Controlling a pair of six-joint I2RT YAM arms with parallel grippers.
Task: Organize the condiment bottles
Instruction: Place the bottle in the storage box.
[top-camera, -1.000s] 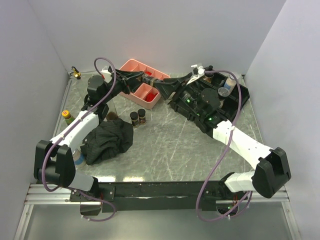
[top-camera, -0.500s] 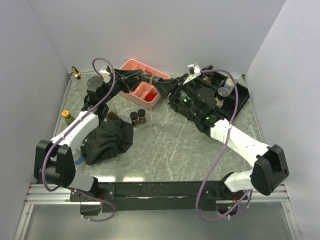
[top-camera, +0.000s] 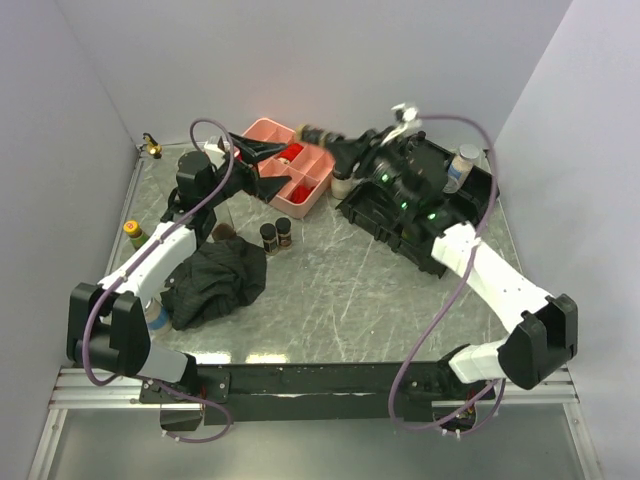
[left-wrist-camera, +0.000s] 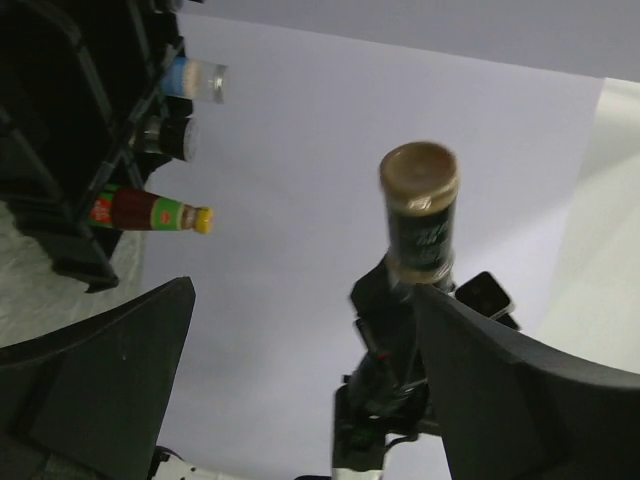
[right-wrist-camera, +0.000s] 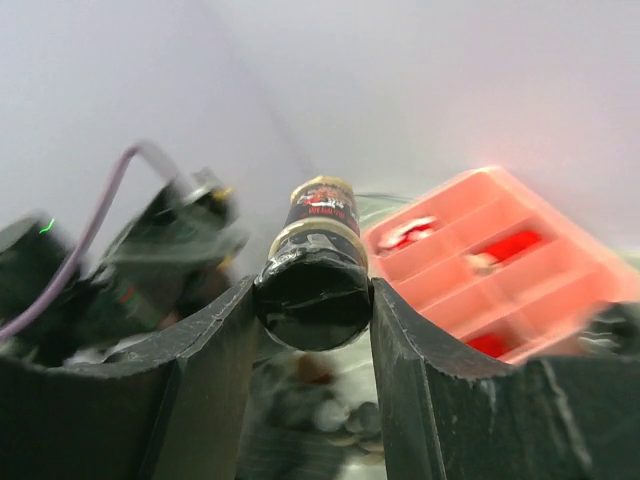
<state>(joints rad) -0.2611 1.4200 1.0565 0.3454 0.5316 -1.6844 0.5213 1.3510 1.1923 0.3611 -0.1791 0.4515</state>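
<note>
The jar lies sideways in midair, so my right gripper moves over the black rack's far part (top-camera: 428, 158) next. It then turns downward, lowers and lets go of the jar.
A dark spice jar (right-wrist-camera: 322, 213) with a black lid and a red-and-black label hangs in the air, with my right gripper (right-wrist-camera: 312, 300) shut on its lid end. From above, that jar (top-camera: 312, 133) is over the far edge of the pink tray (top-camera: 262, 130). My left gripper (top-camera: 262, 160) is open and empty just left of it, apart from the jar (left-wrist-camera: 420, 215). Two dark spice jars (top-camera: 276, 233) stand on the table. The black rack (top-camera: 420, 205) holds a grey-lidded shaker (top-camera: 465, 160), and in the left wrist view a yellow-capped sauce bottle (left-wrist-camera: 150, 213).
A black cloth (top-camera: 215, 280) lies heaped by the left arm. One yellow-capped bottle (top-camera: 133, 232) stands at the left edge, and a gold-spouted one (top-camera: 152, 146) occupies the far left corner. White walls close in on three sides.
My left gripper opened and let go of the spice jar. The right gripper closed on it and carried it up and back to the right, away from the left gripper.
</note>
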